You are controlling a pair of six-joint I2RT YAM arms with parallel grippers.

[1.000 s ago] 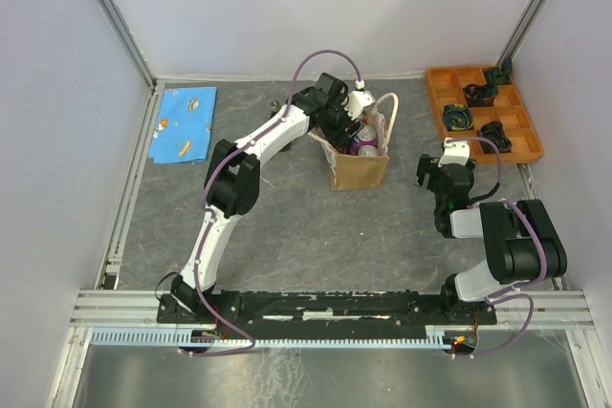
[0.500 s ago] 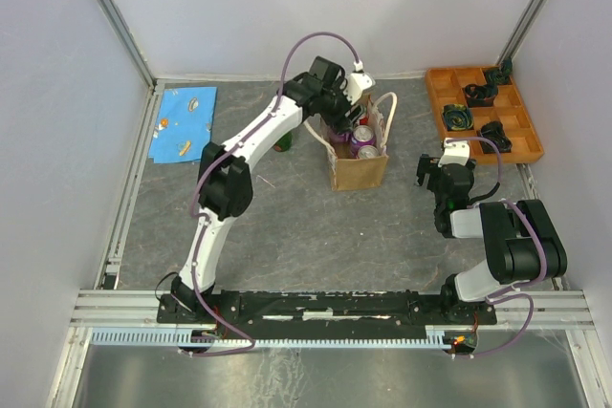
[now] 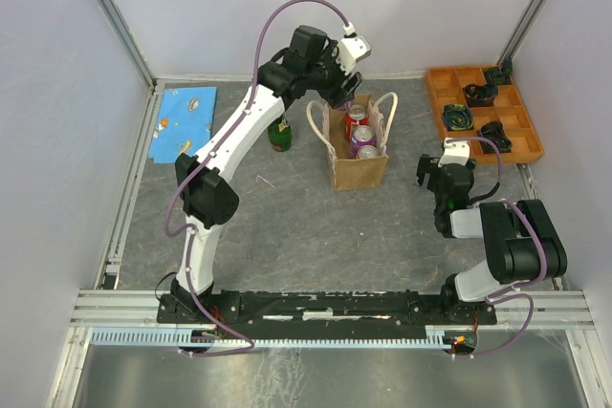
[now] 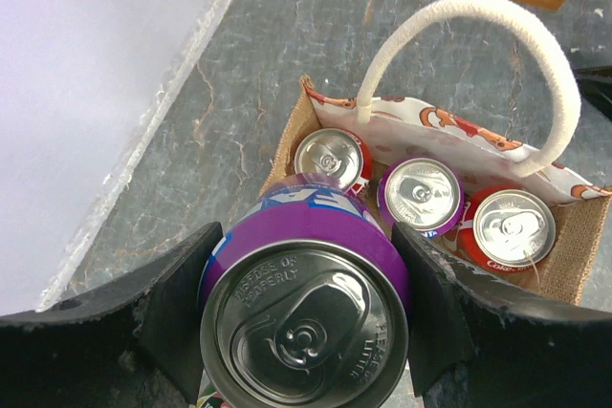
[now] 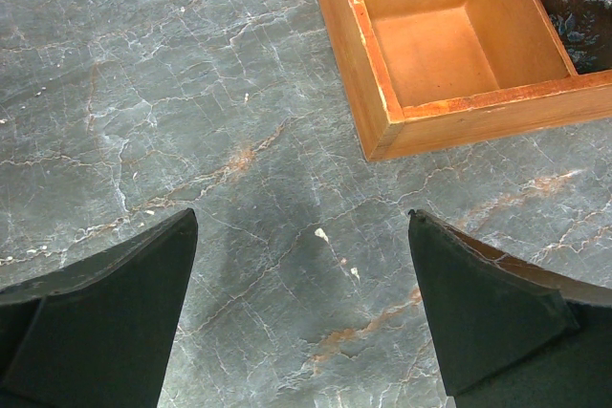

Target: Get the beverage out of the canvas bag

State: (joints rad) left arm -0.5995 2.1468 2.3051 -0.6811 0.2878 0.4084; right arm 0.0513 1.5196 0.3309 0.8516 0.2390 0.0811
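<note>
I will swing my left gripper left in the top view to bare tabletop past the green bottle, then lower it and release the can, as that spot is below it.
The tan canvas bag [image 3: 359, 171] stands upright at the table's middle back, its white rope handles [image 3: 389, 112] spread open. My left gripper [image 3: 341, 85] hangs above the bag's back left corner, shut on a purple can [image 4: 306, 317], which is lifted clear of the bag. In the left wrist view the bag [image 4: 577, 253] lies below with three cans inside: a red one [image 4: 330, 158], a purple one [image 4: 421, 195] and another red one [image 4: 513, 226]. My right gripper [image 3: 442, 182] is open and empty, low over the table to the right of the bag.
An orange compartment tray [image 3: 524, 131] with dark parts sits at the back right; its corner shows in the right wrist view [image 5: 382, 131]. A green bottle [image 3: 279, 134] stands left of the bag. A blue cloth [image 3: 184, 123] lies at the back left.
My left gripper has risen out of the bag with the purple can. The green bottle is now uncovered. The right arm has not moved.
</note>
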